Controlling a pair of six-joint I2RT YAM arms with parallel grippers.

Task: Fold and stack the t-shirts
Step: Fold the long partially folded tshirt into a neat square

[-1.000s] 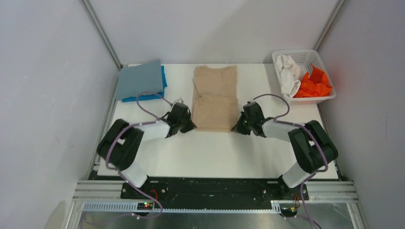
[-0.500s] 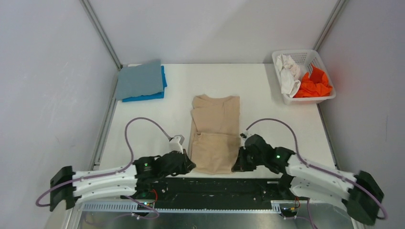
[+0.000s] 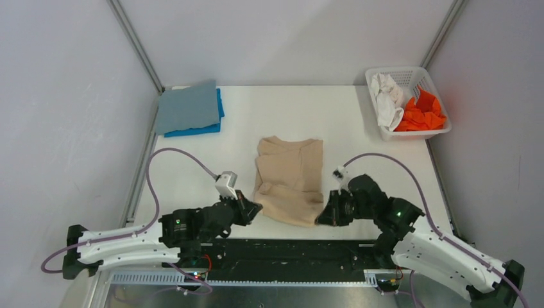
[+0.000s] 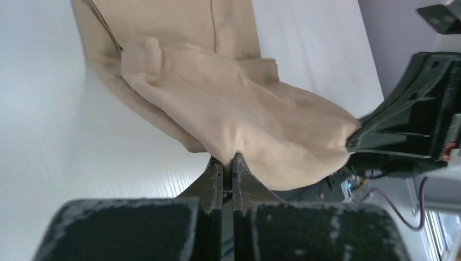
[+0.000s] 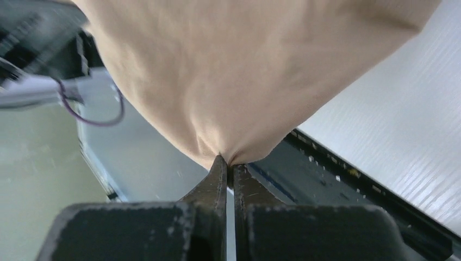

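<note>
My left gripper carries the tan t-shirt's lifted corner outward to the tan t-shirt's far end [image 3: 272,141] next and releases it there. The t-shirt's far half lies flat.
The tan t-shirt [image 3: 290,179] lies folded lengthwise at the table's near middle, its near end lifted off the table. My left gripper [image 3: 252,209] is shut on its near left corner [image 4: 228,147]. My right gripper [image 3: 320,218] is shut on its near right corner [image 5: 228,152]. The cloth sags between the two grippers. A folded grey-blue t-shirt [image 3: 187,108] lies on a bright blue t-shirt [image 3: 192,131] at the far left. A white t-shirt [image 3: 387,99] and an orange t-shirt [image 3: 421,113] are crumpled in the basket.
The white lattice basket [image 3: 417,74] stands at the far right corner. The black mounting rail [image 3: 289,250] runs along the table's near edge under the held cloth. Grey walls close in the left, right and back sides.
Both grippers pulled the tan shirt toward the near edge, then lifted its near end and carried it back a little. The shirt now looks shorter and bunched.
</note>
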